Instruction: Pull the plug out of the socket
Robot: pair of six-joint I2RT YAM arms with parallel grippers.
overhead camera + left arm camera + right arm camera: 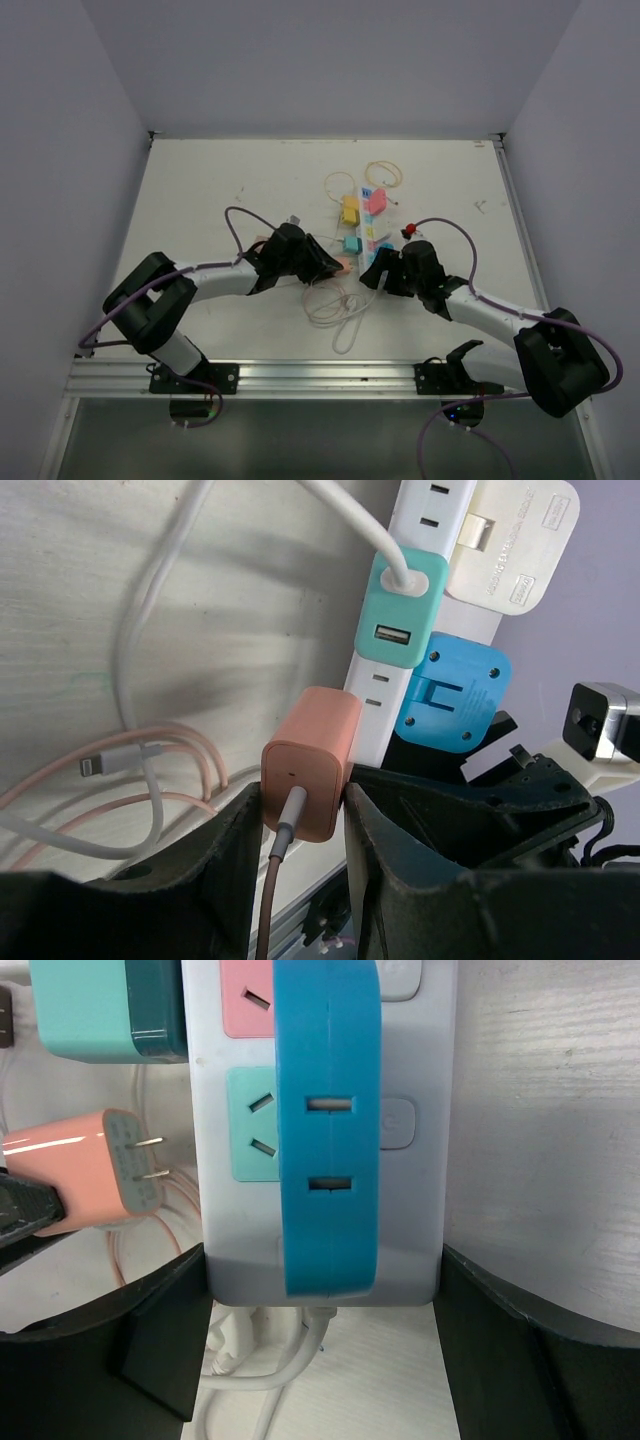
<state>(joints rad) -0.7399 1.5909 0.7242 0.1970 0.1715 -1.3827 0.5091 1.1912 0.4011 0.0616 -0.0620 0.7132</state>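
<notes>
Both prongs of the plug are clear of the power strip (366, 235), so I should move my left gripper left in the top view, down to open tabletop, and release the plug.
The socket, a white power strip (366, 235) with pastel outlet faces, lies mid-table. My right gripper (378, 272) is shut on its near end (240, 1250), one finger on each long side (322, 1300). My left gripper (303, 810) is shut on a salmon-orange plug (312, 760) with a brown cable. In the right wrist view this plug (80, 1175) hangs just left of the strip with both metal prongs bare, a small gap away from the teal outlet face (255, 1125). My left gripper (335, 265) sits close to the left of the strip.
A blue adapter (328, 1130), a teal charger (400, 610) and a white three-pin plug (510, 545) sit on the strip. Yellow (349, 210) and pink (376, 202) plugs are farther along. Loose white and pink cables (335, 305) lie in front. Grey walls enclose the table.
</notes>
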